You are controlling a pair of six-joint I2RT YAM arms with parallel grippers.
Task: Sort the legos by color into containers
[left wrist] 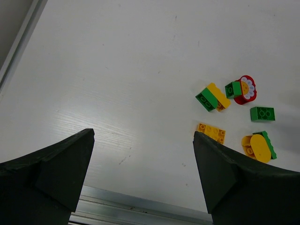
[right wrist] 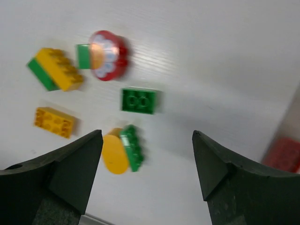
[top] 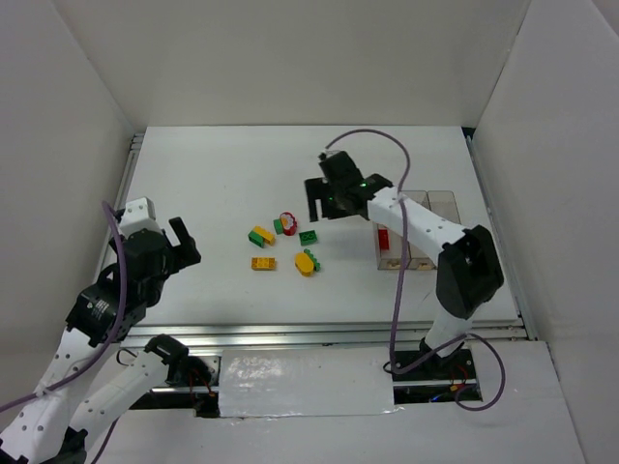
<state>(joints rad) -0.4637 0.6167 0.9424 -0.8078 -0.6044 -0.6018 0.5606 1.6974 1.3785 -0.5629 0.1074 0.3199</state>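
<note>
The red piece with the round white (top: 289, 223) (right wrist: 110, 55) side is beyond my right gripper's open fingers, so to get to it my right gripper needs to go down and outward past the green brick first.
Loose legos lie mid-table: a yellow-on-green brick (top: 260, 235), a red piece with a round white face (top: 287, 222), a green brick (top: 308, 236), a flat yellow brick (top: 263, 263) and a yellow oval joined to a green piece (top: 308, 262). The clear containers (top: 443, 201) stand in a row at the right, and a red brick (top: 384, 239) lies in the leftmost one. My right gripper (right wrist: 147, 133) hovers open over the table, just behind the green brick, holding nothing. My left gripper (left wrist: 143, 132) is open and empty at the near left, well apart from the legos.
White walls enclose the table on three sides. A metal rail (left wrist: 140, 208) runs along the near edge under my left gripper. My right arm (top: 426, 227) crosses above the containers and hides part of them.
</note>
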